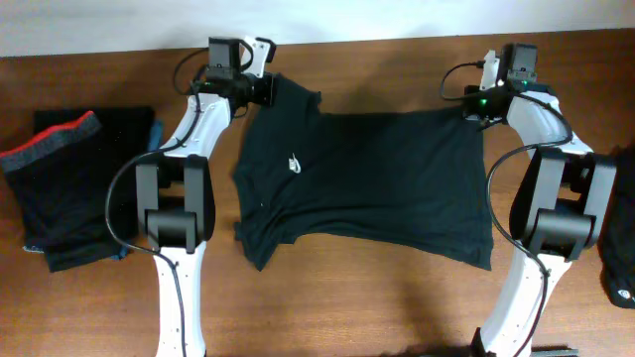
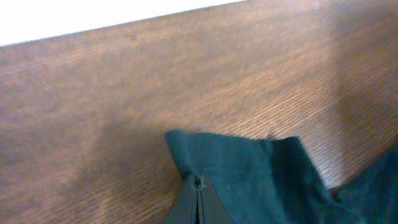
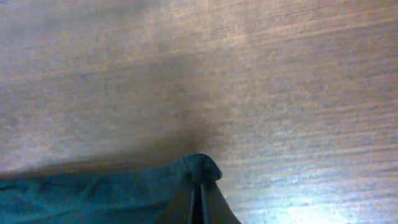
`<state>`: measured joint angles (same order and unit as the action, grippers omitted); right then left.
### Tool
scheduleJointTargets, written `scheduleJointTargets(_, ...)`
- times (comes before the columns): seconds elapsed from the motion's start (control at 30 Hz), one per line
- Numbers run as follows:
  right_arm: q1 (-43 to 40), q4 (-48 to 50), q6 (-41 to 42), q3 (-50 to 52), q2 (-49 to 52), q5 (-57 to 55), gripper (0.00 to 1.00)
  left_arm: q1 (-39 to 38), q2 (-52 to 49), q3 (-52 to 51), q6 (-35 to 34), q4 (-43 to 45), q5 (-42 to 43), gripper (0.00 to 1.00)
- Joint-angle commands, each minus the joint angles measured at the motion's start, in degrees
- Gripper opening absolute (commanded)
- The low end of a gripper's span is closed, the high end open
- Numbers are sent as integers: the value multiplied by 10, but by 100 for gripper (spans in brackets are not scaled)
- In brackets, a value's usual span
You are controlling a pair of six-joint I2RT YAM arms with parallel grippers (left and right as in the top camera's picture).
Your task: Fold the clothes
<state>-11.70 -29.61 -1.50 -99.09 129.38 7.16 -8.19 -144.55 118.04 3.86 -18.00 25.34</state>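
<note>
The robot's right gripper should rise and move back over the shirt's spread side [image 1: 473, 171] to release the bunched corner, because that cloth lies back from the gripper.
One of the clothes, a black T-shirt [image 1: 377, 178] with a small white logo, lies spread flat mid-table. My left gripper [image 1: 270, 89] is at its far left corner, by the sleeve. In the left wrist view that gripper [image 2: 199, 185] is shut, with the shirt's edge [image 2: 261, 174] pinched between the tips. My right gripper [image 1: 472, 105] is at the far right corner. In the right wrist view it [image 3: 200, 183] is shut on a bunched corner of the fabric [image 3: 93, 193].
A stack of dark clothes sits at the left: one with a red-and-grey waistband [image 1: 50, 144] and one with a blue edge [image 1: 157, 134]. Another black garment [image 1: 623, 238] pokes in at the right edge. The table's far edge [image 1: 397, 40] runs just behind both grippers.
</note>
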Motion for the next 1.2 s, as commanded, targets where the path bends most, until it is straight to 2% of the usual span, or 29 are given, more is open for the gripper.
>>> scheduleJointTargets(0.0, -3, -13, 4, -9, -14, -1, 4, 1, 28, 12, 1, -17, 12, 0)
scheduleJointTargets(0.23, -3, -49, 5, -16, -32, 0, 4, 4, 78, 12, 1, -56, 19, 0)
scheduleJointTargets(0.53, -3, -206, 5, -97, -69, -1, 4, 31, 175, 12, 1, -147, 19, 1)
scheduleJointTargets(0.9, -3, -309, 4, -115, -69, -1, 4, 35, 186, 12, 1, -271, 19, 0)
scheduleJointTargets(1.03, -4, -355, 4, -115, -69, -1, 4, 36, 198, 12, 1, -324, 58, 0)
scheduleJointTargets(1.17, -7, -397, 4, -115, -69, -3, 4, 49, 214, 12, 1, -390, 59, 1)
